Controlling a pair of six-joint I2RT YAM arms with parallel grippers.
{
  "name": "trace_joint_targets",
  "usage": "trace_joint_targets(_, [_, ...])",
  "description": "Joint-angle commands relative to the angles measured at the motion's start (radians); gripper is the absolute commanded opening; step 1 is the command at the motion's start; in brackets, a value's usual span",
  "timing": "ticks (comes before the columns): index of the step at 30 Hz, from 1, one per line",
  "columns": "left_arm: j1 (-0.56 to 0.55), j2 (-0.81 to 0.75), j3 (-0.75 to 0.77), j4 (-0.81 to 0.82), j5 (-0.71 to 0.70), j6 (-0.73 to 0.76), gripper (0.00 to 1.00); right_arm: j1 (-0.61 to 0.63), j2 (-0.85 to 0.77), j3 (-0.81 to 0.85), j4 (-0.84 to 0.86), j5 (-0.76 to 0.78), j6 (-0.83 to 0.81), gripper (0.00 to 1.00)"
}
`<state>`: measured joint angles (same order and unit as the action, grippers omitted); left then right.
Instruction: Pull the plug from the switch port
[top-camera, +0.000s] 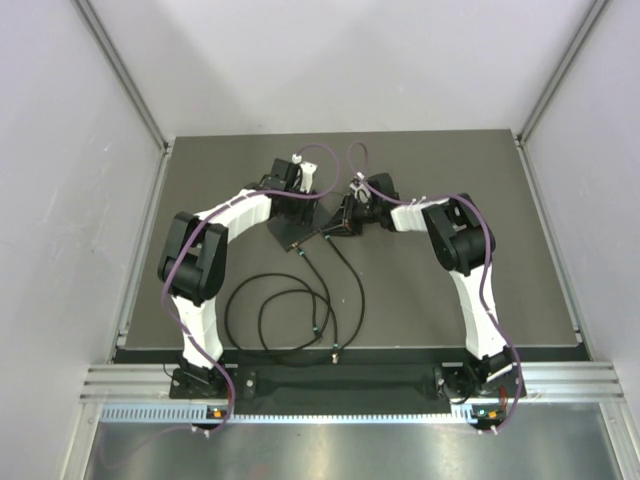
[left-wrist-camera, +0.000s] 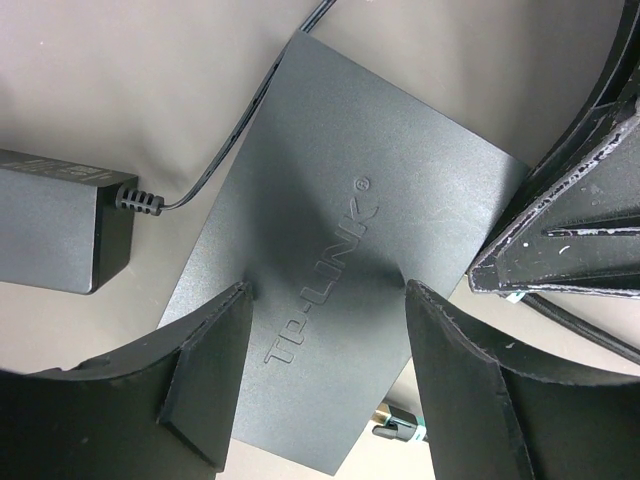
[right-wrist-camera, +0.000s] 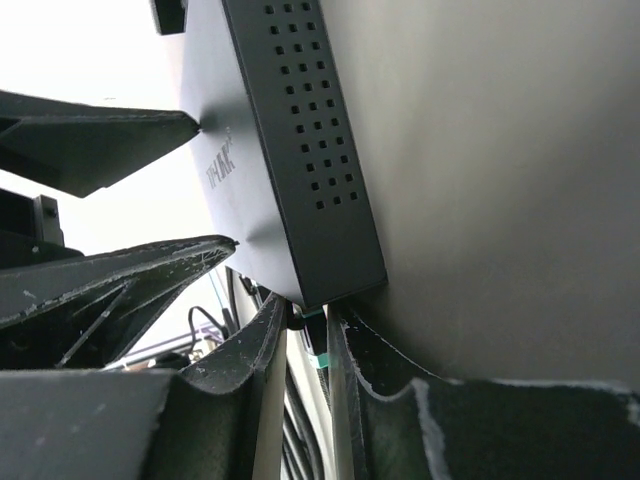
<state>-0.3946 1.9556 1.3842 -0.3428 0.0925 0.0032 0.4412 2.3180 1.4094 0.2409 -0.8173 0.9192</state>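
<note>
My right gripper should next pull the plug to the right in the top view, clear of the switch (top-camera: 290, 230), and let go of it, because the job is only to get the plug out of the port, and it's still in there.
The switch (top-camera: 290, 230) is a flat matte-black box marked TP-LINK (left-wrist-camera: 340, 230), lying on the dark mat; its vented side shows in the right wrist view (right-wrist-camera: 300, 150). My left gripper (left-wrist-camera: 325, 295) is open, with both fingertips resting on the switch's top face. My right gripper (right-wrist-camera: 308, 320) is shut on the plug (right-wrist-camera: 316, 335), a black connector with a teal band that sits in a socket at the switch's corner. The plug also shows in the left wrist view (left-wrist-camera: 400, 428). The right gripper's fingers (left-wrist-camera: 560, 230) lie close beside the switch.
The plug's black cable (top-camera: 340, 270) runs toward the near edge and joins a loose coil (top-camera: 270, 310). A black power adapter (left-wrist-camera: 50, 225) with its lead lies left of the switch. Grey walls enclose the mat (top-camera: 450, 170) on three sides.
</note>
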Motion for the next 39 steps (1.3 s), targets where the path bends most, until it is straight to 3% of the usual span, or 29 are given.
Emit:
trace_joint_targets(1, [-0.006, 0.037, -0.039, -0.022, -0.013, -0.002, 0.68, 0.010, 0.004, 0.005, -0.187, 0.136, -0.049, 0.00])
trace_joint_targets(3, [-0.009, 0.035, -0.043, -0.024, -0.033, -0.002, 0.68, 0.013, 0.017, 0.045, -0.306, 0.119, -0.075, 0.00])
trace_joint_targets(13, [-0.013, 0.000, -0.097, 0.042, -0.053, -0.052, 0.68, 0.030, 0.029, 0.172, -0.532, 0.156, -0.029, 0.00])
trace_joint_targets(17, [-0.015, -0.004, -0.099, 0.045, -0.079, -0.051, 0.68, 0.039, 0.012, 0.241, -0.641, 0.202, -0.117, 0.00])
trace_joint_targets(23, [-0.013, -0.032, -0.099, 0.051, -0.045, -0.043, 0.70, 0.036, 0.040, 0.217, -0.624, 0.099, -0.283, 0.00])
trace_joint_targets(26, [-0.013, -0.018, -0.068, 0.024, -0.014, -0.043, 0.70, 0.036, 0.004, 0.213, -0.635, 0.185, -0.417, 0.00])
trace_joint_targets(38, [-0.030, -0.129, -0.089, -0.010, 0.000, -0.012, 0.73, -0.006, -0.031, 0.158, -0.566, 0.018, -0.404, 0.00])
trace_joint_targets(39, [-0.033, -0.135, -0.090, -0.018, -0.002, -0.012, 0.73, -0.015, -0.025, 0.154, -0.543, -0.053, -0.378, 0.00])
